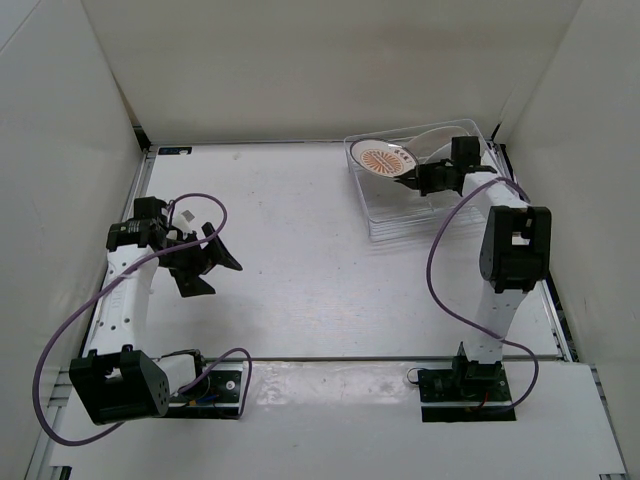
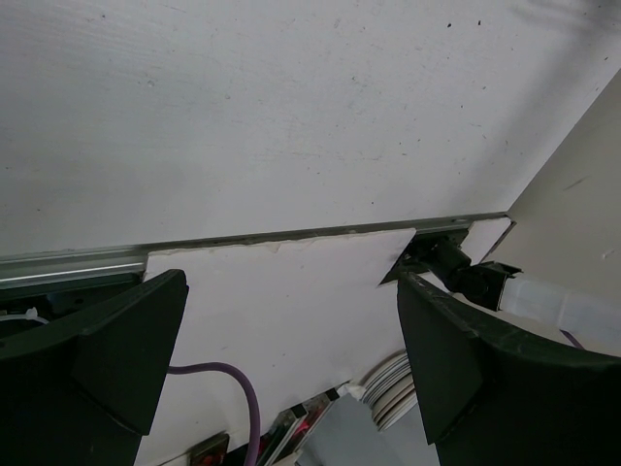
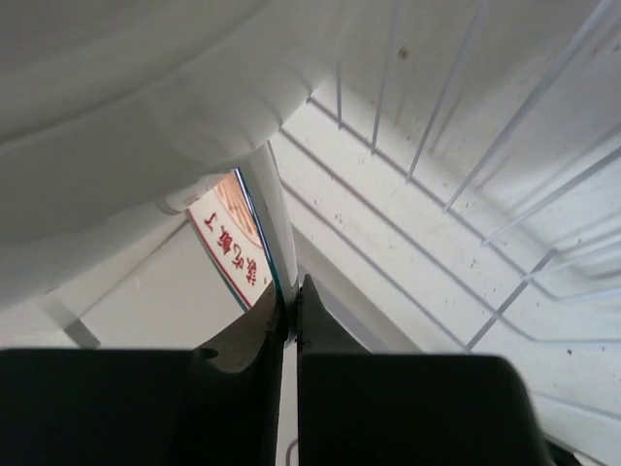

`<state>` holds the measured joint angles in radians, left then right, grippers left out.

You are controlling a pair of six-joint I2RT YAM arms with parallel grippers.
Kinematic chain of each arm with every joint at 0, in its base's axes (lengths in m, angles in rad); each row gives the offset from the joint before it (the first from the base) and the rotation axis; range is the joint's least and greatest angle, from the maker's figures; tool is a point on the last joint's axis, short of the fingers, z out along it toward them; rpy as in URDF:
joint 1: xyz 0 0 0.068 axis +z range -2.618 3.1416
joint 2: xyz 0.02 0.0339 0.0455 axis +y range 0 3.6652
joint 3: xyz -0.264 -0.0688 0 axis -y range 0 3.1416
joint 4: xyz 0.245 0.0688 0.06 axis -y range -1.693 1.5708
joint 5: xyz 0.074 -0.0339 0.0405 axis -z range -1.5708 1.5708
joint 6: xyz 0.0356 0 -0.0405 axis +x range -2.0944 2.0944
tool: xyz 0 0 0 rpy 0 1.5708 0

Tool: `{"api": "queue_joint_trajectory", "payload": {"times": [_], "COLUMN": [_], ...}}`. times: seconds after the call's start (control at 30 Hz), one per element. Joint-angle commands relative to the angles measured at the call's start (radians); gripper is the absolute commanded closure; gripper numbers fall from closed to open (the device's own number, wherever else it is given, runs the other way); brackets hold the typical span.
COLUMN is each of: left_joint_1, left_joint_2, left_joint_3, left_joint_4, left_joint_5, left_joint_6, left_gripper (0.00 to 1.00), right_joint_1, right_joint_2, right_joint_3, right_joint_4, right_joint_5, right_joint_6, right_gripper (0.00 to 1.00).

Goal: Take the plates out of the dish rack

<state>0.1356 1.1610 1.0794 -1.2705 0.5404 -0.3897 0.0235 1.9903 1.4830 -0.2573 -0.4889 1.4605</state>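
Note:
The tabletop in front of the rack is bare, so the robot's right gripper will next go up clear of the wires, move back and come down on that spot to let go of the sunburst plate (image 1: 385,158).
The clear wire dish rack (image 1: 388,226) stands at the far right of the table. The orange sunburst plate (image 1: 385,158) leans tilted at its far left end. Two white plates stand to the right of it in the rack. My right gripper (image 1: 408,181) is shut on the sunburst plate's near rim. In the right wrist view the jaws (image 3: 290,313) pinch the thin rim (image 3: 271,225), with a white plate's underside (image 3: 136,107) above and rack wires (image 3: 441,184) to the right. My left gripper (image 1: 205,263) is open and empty over the left of the table, as the left wrist view (image 2: 291,359) also shows.
White walls close in the table on the left, far and right sides. A purple cable (image 1: 452,262) loops beside the right arm, and another (image 1: 215,212) by the left wrist. In the left wrist view a stack of ringed discs (image 2: 393,390) shows past the board's edge.

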Motion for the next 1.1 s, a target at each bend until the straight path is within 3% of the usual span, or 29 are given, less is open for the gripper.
{"api": "queue_joint_trajectory", "payload": {"times": [0.0,0.2,0.3,0.4,0.5,0.6,0.7,0.9,0.97,1.0,1.07], "left_joint_1": [0.004,0.002,0.002,0.004,0.002,0.004,0.005,0.004,0.006,0.002,0.002], "left_joint_2": [-0.037,-0.032,-0.029,-0.030,-0.030,-0.037,-0.041,-0.047,-0.050,-0.052,-0.053], "left_joint_3": [-0.004,-0.006,-0.013,-0.016,-0.016,-0.018,-0.024,-0.042,-0.042,-0.045,-0.050], "left_joint_4": [0.020,0.031,0.037,0.040,0.042,0.042,0.043,0.057,0.057,0.056,0.056], "left_joint_5": [0.027,0.035,0.035,0.041,0.041,0.039,0.038,0.043,0.046,0.041,0.044], "left_joint_6": [0.011,0.003,0.000,0.000,0.000,-0.001,-0.005,-0.017,-0.023,-0.023,-0.023], "left_gripper": [0.00,0.00,0.00,0.00,0.00,0.00,0.00,0.00,0.00,0.00,0.00], "right_joint_1": [-0.011,-0.050,-0.050,-0.048,-0.048,-0.048,-0.046,-0.054,-0.057,-0.056,-0.056], "right_joint_2": [-0.042,-0.091,-0.061,0.011,0.068,0.055,-0.037,-0.374,-0.433,-0.499,-0.623], "right_joint_3": [0.043,-0.105,-0.129,0.010,0.141,0.240,0.211,-0.199,-0.246,-0.282,-0.294], "right_joint_4": [-0.085,0.219,0.487,0.721,0.753,0.663,0.483,0.322,0.158,0.004,-0.234], "right_joint_5": [-0.102,-0.206,-0.266,-0.329,-0.413,-0.490,-0.565,-0.589,-0.583,-0.536,-0.492], "right_joint_6": [-0.026,0.118,0.274,0.455,0.494,0.477,0.295,0.163,0.010,-0.202,-0.346], "right_gripper": [1.00,1.00,1.00,1.00,1.00,1.00,1.00,1.00,1.00,1.00,1.00]}}
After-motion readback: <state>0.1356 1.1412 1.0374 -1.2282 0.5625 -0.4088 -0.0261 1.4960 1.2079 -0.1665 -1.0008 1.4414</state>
